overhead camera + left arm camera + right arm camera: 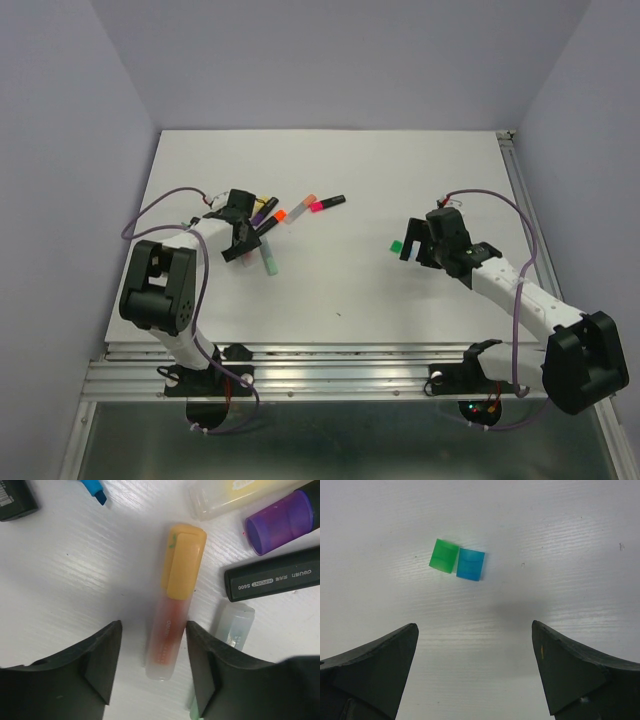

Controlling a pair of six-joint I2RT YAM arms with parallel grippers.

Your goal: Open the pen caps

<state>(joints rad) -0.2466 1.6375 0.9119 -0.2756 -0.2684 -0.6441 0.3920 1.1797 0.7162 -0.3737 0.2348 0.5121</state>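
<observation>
My right gripper needs to tilt and move onto the peach-yellow cap (184, 565), which is to its left in the top view, while my left gripper straddles the highlighter's body.
In the left wrist view a highlighter with a peach-yellow cap (184, 565) and a frosted orange-tinted body (167, 635) lies on the white table. My left gripper (154, 630) is open and straddles the tail end of the body: the right finger (210, 670) is at its side and the left finger (100, 665) stands apart from it. A purple cap (280, 522) sits on a black pen at the upper right. My right gripper (474, 627) is open and empty. A loose green cap (444, 555) and a loose blue cap (470, 564) lie side by side ahead of it.
A black pen body (272, 580), a pale yellow pen (240, 495), a frosted pale pen (235, 625) and a blue tip (95, 487) crowd round the left gripper (240, 238). Pens with an orange cap (281, 213) and a pink cap (317, 206) lie just right of it. The right gripper (420, 243) is beside the green cap (397, 245).
</observation>
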